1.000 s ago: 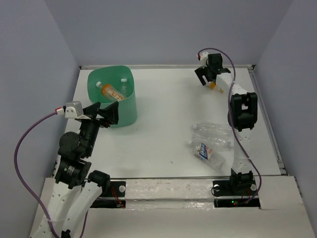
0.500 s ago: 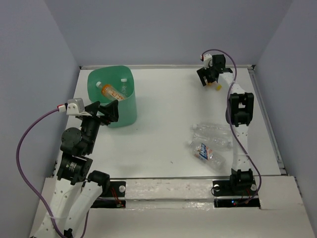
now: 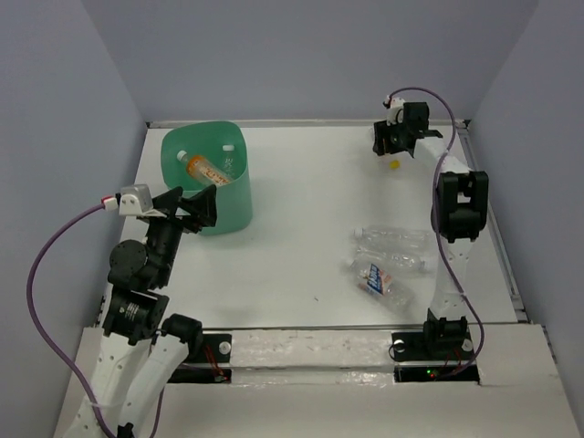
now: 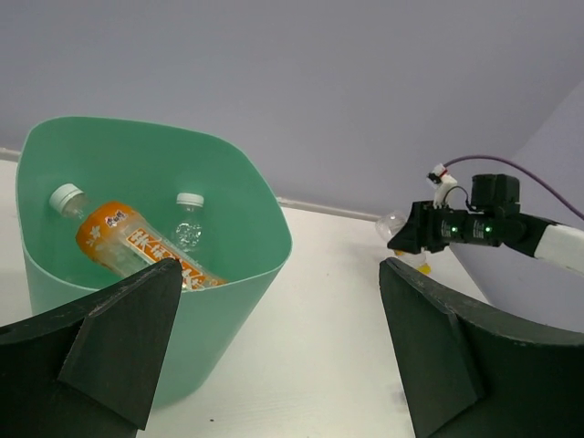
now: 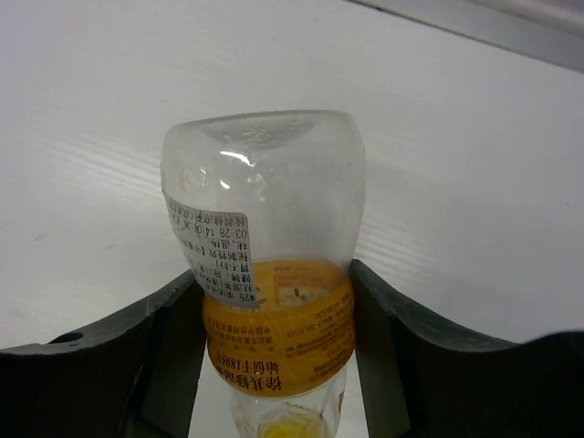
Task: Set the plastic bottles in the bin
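Observation:
The right gripper lifts above the bin's rim next, crosses to the left in the top view to the bin's opening (image 3: 203,155) and releases the bottle.
The mint-green bin (image 3: 234,195) stands at the far left, with an orange bottle (image 3: 205,170) and a clear bottle (image 3: 228,162) inside. The left wrist view also shows the bin (image 4: 239,290), the orange bottle (image 4: 132,249) and the clear one (image 4: 187,226). My left gripper (image 3: 196,208) hangs open just in front of the bin with nothing between its fingers. At the far right, my right gripper (image 3: 394,146) is shut on a fair-sized clear bottle (image 5: 274,274), its fingers (image 5: 388,338) pressed on the orange label. Clear bottles (image 3: 391,239), one blue-white labelled (image 3: 381,281), lie near the right arm.
The back wall's edge (image 3: 310,121) runs close behind the right gripper. A raised rail (image 3: 493,228) borders the table on the right. The right arm's upright link (image 3: 456,205) stands beside the loose clear bottles.
My right gripper has closed on the clear bottle with an orange label and shifted slightly right. The left arm has stayed almost still, open beside the bin.

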Robot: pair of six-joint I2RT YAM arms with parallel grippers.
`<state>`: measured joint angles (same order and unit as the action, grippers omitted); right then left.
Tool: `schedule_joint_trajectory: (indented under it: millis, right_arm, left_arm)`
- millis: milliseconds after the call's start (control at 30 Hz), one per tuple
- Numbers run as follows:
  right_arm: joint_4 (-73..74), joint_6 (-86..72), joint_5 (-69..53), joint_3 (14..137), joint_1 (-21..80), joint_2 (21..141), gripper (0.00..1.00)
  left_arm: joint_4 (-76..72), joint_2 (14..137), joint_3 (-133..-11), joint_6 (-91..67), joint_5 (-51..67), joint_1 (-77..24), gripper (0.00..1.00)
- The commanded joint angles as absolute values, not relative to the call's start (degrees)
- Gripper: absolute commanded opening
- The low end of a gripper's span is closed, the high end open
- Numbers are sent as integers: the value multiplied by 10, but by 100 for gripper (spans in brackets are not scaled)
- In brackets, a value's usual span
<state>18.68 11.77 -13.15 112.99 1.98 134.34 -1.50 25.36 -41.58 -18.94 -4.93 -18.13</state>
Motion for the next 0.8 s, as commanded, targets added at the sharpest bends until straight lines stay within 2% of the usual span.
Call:
schedule_joint_trajectory:
  millis: [0,133,300,500,667,767]
  right_arm:
    - [36,50,-196,1072,116,1128,49]
    - [-36,9,-194,1026,239,1005,49]
    - [-119,-93,-200,1054,357,1006,49]
    - [-112,-126,-186,1225,459,1160,49]
    - [-86,-150,-166,1407,484,1288,49]
    - [-83,-172,-156,1461,490,1354,49]
  left_arm:
    - [-54,231,-410,-186,-46,-178,99]
    - [-51,205,-408,-189,-56,-178,99]
    - [-45,180,-402,-225,-67,-185,99]
    - [0,140,-410,-257,-79,-205,99]
    - [98,92,-422,-285,-83,-230,99]
    - [126,67,-429,-297,-71,-237,99]
